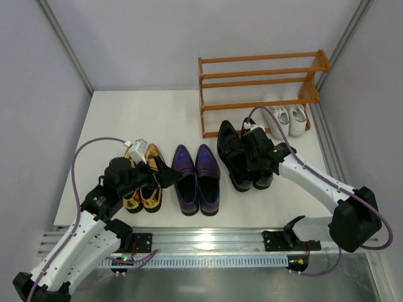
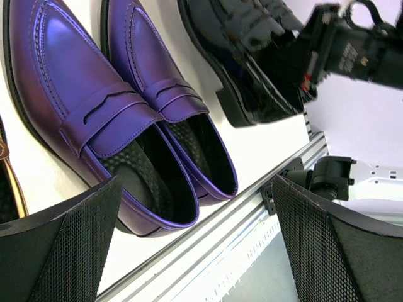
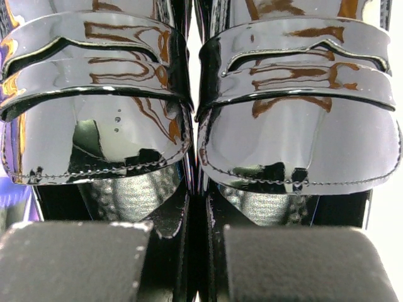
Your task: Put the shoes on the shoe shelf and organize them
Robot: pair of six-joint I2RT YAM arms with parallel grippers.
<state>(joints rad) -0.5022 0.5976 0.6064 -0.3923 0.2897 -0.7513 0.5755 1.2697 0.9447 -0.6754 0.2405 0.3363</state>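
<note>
The bottom level's free part (image 1: 219, 118) is outward of my right gripper, which next will carry the black loafers outward and release them beside the white sneakers.
The glossy black loafers (image 1: 234, 157) are held up side by side in front of the shoe shelf (image 1: 261, 75). My right gripper (image 1: 257, 158) is shut on them, its fingers (image 3: 75, 264) inside the two heel openings and pinching the adjoining inner walls of the pair (image 3: 296, 113). The purple loafers (image 1: 196, 179) lie mid-table and the gold loafers (image 1: 141, 182) to their left. My left gripper (image 1: 165, 178) is open and empty, raised between the gold and purple pairs; its view shows the purple loafers (image 2: 94, 107) just ahead. The white sneakers (image 1: 286, 119) stand on the shelf's bottom tier at the right.
The shelf stands at the back right against the wall, its top tier bare. An aluminium rail (image 1: 208, 242) runs along the table's near edge. Grey walls close in the left and right sides. The right arm (image 2: 352, 50) shows in the left wrist view over the black loafers (image 2: 252, 69).
</note>
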